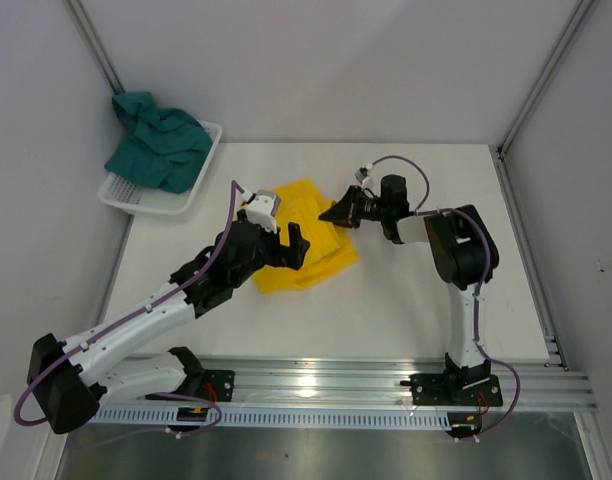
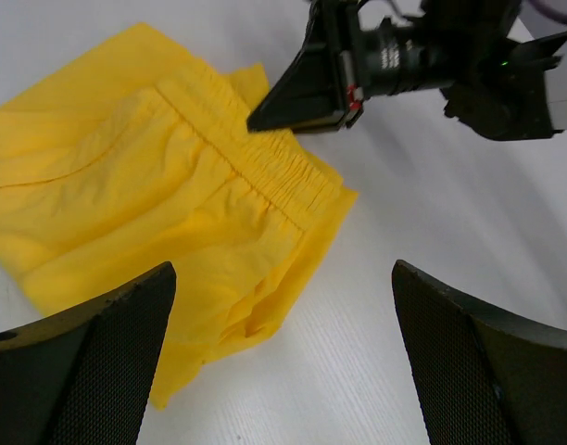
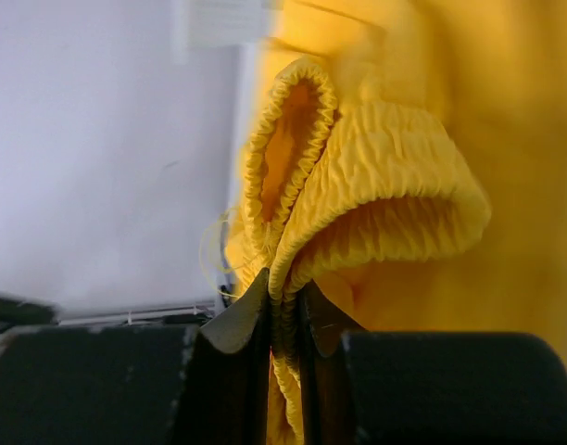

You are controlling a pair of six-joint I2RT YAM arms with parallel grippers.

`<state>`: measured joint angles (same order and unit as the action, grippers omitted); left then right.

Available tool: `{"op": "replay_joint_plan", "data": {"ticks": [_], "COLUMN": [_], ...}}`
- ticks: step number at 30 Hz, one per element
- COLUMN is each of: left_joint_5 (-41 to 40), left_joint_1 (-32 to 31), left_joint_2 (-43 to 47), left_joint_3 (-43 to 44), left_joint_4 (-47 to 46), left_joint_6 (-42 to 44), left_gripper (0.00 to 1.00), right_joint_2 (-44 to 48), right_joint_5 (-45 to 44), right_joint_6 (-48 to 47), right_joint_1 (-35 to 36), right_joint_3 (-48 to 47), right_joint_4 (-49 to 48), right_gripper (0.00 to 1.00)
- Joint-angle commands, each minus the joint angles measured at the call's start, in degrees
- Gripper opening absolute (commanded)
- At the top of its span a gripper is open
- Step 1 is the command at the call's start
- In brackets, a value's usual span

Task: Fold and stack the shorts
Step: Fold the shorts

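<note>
My right gripper lowers to the bottom layer of the yellow shorts (image 3: 409, 297) below next, turns slightly and releases the waistband there, since the waistband already reaches across.
The yellow shorts (image 1: 304, 236) lie folded on the white table, mid-left. My right gripper (image 1: 338, 213) is shut on their elastic waistband (image 3: 358, 185) at the right edge; the waistband also shows in the left wrist view (image 2: 274, 167). My left gripper (image 1: 294, 245) is open and empty, hovering over the near left part of the yellow shorts (image 2: 154, 195), its fingers (image 2: 89, 362) wide apart. The dark teal-green shorts (image 1: 161, 140) lie crumpled in the white mesh basket (image 1: 206, 175) at the back left.
The right arm's wrist and camera (image 2: 432, 56) reach in from the right, close above the table. Bare table surface (image 1: 436, 300) lies to the right and in front of the yellow shorts. Frame posts stand at the back corners.
</note>
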<state>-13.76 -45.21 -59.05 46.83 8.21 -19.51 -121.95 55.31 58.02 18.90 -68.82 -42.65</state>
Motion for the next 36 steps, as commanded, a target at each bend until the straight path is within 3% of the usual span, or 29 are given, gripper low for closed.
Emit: {"op": "replay_joint_plan", "data": {"ticks": [1, 3, 4, 11, 16, 19, 20, 23, 27, 28, 36], "left_joint_5": [0.31, 0.22, 0.22, 0.40, -0.39, -0.39, -0.39, 0.31, 3.65, 4.17, 11.47], "left_joint_1": [0.65, 0.65, 0.65, 0.74, 1.53, 3.45, 4.25, 7.85, 15.13, 16.20, 23.67], "left_joint_2": [-0.63, -0.63, -0.63, -1.33, -1.86, -3.43, -3.97, -5.99, -10.38, -11.61, -28.65], "left_joint_3": [1.95, 1.78, 1.78, 1.16, 1.25, 1.95, 2.56, 3.71, 6.25, 8.17, 20.31], "left_joint_4": [-1.26, -1.26, -1.44, -2.05, -1.35, -0.13, 0.49, 1.90, 2.60, 3.04, 4.00], "left_joint_6": [-0.62, -0.45, -0.36, -0.36, -0.71, -1.85, -2.29, -4.13, -4.58, -4.31, 5.17], "left_gripper": [0.99, 0.99, 0.99, 0.99, 0.99, 0.99, 0.99, 0.99, 0.99, 0.99, 0.99], "right_joint_2": [-3.55, -5.65, -5.93, -10.32, -11.64, -11.47, -10.51, -6.13, 2.05, 3.98, 20.51], "right_joint_5": [-2.29, -7.38, -9.41, -16.98, -22.87, -24.54, -26.55, -28.50, -28.67, -29.64, -42.11], "right_joint_6": [-11.74, -23.32, -25.56, -33.84, -37.19, -39.12, -40.43, -41.76, -38.60, -37.64, -28.58], "right_joint_1": [0.17, 1.40, 1.67, 1.93, 2.64, 2.72, 2.73, 2.29, 1.41, 1.32, 4.48], "right_joint_3": [-4.38, -12.02, -13.78, -23.73, -25.31, -25.75, -25.75, -23.74, -17.86, -16.19, -0.46], "right_joint_4": [18.15, 35.95, 39.80, 55.73, 58.56, 59.18, 59.87, 58.92, 54.62, 53.56, 48.19], "right_gripper": [0.00, 0.00, 0.00, 0.00, 0.06, 0.31, 0.54, 0.71, 0.78, 0.89, 0.92]}}
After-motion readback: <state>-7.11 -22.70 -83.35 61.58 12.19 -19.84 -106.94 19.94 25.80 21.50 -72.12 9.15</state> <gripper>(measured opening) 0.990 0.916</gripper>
